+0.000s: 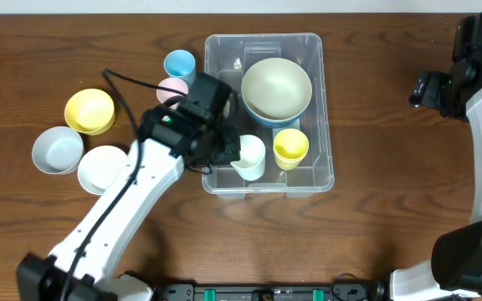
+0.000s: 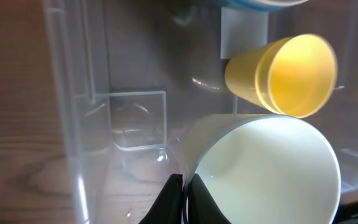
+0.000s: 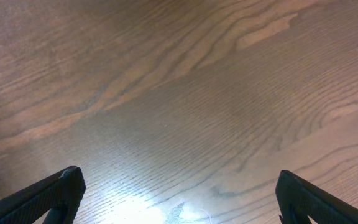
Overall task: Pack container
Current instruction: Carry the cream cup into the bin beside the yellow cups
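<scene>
My left gripper should lower the white cup toward the yellow one and release its rim next, as bare container bottom lies below, beside the yellow cup.
The clear plastic container sits mid-table. Inside it are a large cream bowl stacked on a blue one, a yellow cup and a white cup. My left gripper is shut on the white cup's rim at the container's near left corner. In the left wrist view the fingers pinch the rim of the white cup, with the yellow cup lying just behind it. My right gripper is open and empty above bare table at the far right; its fingertips are wide apart.
Left of the container are a light blue cup, a pink cup partly hidden by my left arm, a yellow bowl, a grey-white bowl and a white bowl.
</scene>
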Robot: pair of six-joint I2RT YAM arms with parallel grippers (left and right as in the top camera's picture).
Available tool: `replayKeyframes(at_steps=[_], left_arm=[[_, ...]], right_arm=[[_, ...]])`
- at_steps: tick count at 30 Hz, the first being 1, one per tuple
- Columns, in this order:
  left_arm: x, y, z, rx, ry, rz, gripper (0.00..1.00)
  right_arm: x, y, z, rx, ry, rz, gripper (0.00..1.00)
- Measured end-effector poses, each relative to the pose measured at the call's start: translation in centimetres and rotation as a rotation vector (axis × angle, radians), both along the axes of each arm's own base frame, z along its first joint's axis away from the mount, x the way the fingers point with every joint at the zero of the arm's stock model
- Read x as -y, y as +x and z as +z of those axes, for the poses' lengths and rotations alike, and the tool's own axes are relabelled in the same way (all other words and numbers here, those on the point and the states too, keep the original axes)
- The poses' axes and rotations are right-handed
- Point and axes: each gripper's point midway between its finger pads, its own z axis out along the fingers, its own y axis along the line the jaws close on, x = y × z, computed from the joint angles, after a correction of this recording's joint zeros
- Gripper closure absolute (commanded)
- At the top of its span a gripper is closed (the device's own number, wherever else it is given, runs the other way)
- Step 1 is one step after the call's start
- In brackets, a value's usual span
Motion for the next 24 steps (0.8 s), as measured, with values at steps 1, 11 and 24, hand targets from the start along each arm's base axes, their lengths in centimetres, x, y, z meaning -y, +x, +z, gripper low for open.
replayKeyframes(at_steps=[1,11,24], left_arm=[[0.2,0.0,-0.4,-0.01,0.006,-0.006,0.94],[2.6,-0.1,-2.2,-0.007,0.04,-0.072,0.94],[2.2,0.3,-2.6,0.03,0.114,-0.07,0.94]], right_arm=[[0.0,0.0,0.0,0.0,0.0,0.0,0.01],[0.0,0.0,0.0,0.0,0.0,0.0,0.01],[0.0,0.0,0.0,0.0,0.0,0.0,0.01]])
